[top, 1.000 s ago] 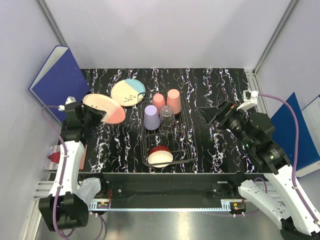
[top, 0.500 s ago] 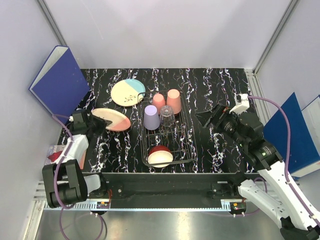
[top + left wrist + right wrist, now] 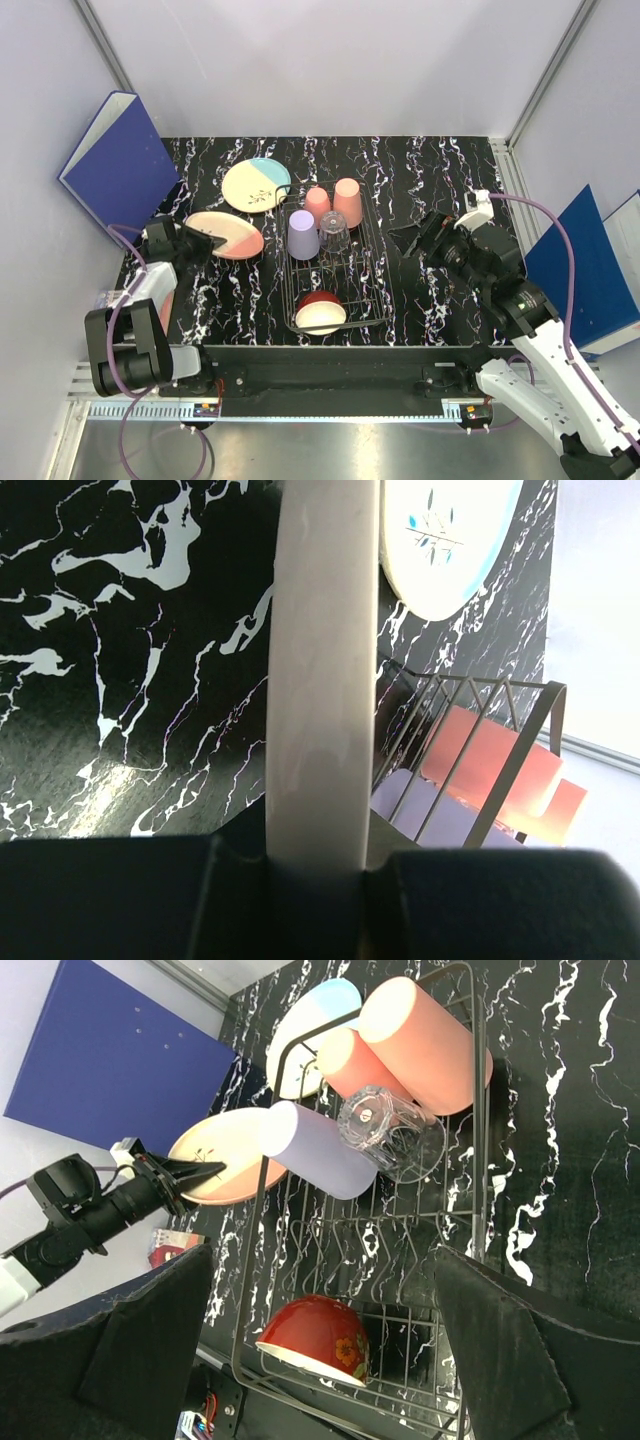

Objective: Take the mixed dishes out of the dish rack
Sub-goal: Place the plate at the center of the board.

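My left gripper lowers toward the bare black tabletop beside the rack next and releases the salmon-pink plate's rim, since that spot is clear of dishes.
The wire dish rack (image 3: 368, 262) stands mid-table. It holds a lavender cup (image 3: 303, 236), two salmon-pink cups (image 3: 347, 203), a clear glass (image 3: 334, 232) and a red bowl (image 3: 320, 312) with a cream inside. The bowl also shows in the right wrist view (image 3: 318, 1343). My left gripper (image 3: 190, 243) is shut on the rim of a salmon-pink plate (image 3: 228, 235), held low just left of the rack. That plate shows edge-on in the left wrist view (image 3: 322, 660). A blue-and-cream plate (image 3: 256, 184) lies flat behind it. My right gripper (image 3: 412, 237) is open and empty, right of the rack.
A blue binder (image 3: 118, 160) leans at the back left and another (image 3: 585, 270) stands off the table's right edge. A small red-and-white item (image 3: 106, 315) lies at the left edge by the left arm.
My left gripper has brought the salmon-pink plate almost straight down, just left of the rack. My right gripper has shifted slightly left toward the rack.
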